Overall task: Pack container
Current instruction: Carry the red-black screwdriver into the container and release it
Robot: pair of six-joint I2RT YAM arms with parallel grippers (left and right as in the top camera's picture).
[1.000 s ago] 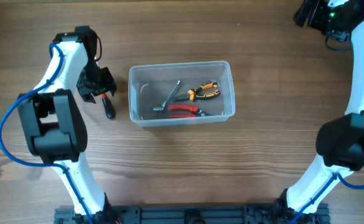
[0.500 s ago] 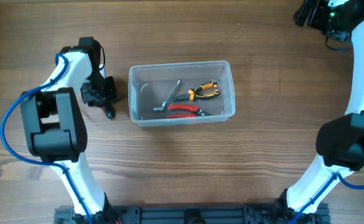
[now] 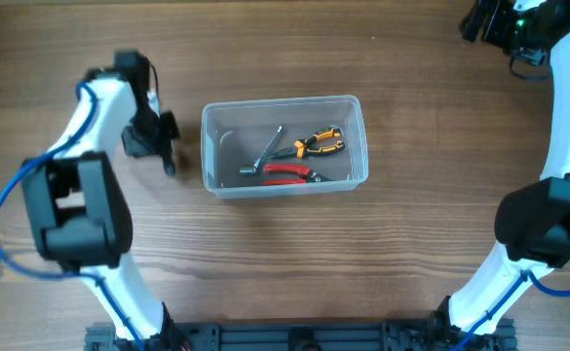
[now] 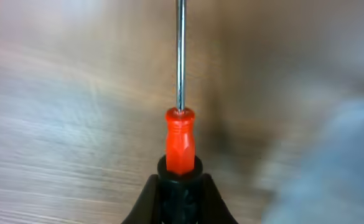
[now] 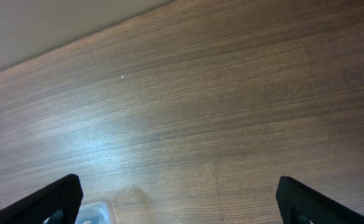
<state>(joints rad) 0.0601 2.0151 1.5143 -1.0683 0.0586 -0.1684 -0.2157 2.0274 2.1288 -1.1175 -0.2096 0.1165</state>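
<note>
I should lift my left gripper next, swing it right in the overhead view and lower it to let go of the screwdriver (image 3: 168, 163) on the bottom of the bin beside the wrench (image 3: 266, 151), because that spot is empty.
The container (image 3: 285, 101), a clear plastic bin, stands mid-table and holds orange-handled pliers (image 3: 320, 144), red-handled pliers (image 3: 286, 175) and a metal wrench (image 3: 266, 151). Just left of it, my left gripper (image 3: 154, 138) is shut on a screwdriver (image 3: 168, 163). In the left wrist view the jaws of the left gripper (image 4: 180, 202) clamp the black part of the handle. The orange-red handle section (image 4: 180, 140) and steel shaft (image 4: 180, 56) point away over the wood. My right gripper (image 3: 487, 21) hangs open at the far right corner. Between the wide-apart fingers of the right gripper (image 5: 182, 199) there is wood and a corner of the bin.
A blurred pale shape at the right edge of the left wrist view (image 4: 337, 168) looks like the bin's side. A corner of the bin (image 5: 92, 213) shows in the right wrist view. The wooden table (image 3: 285, 273) spreads all around, with both arm bases at the near edge.
My left gripper has closed on the screwdriver's handle and its arm has shifted slightly, the screwdriver moving with it. The right arm has not moved.
</note>
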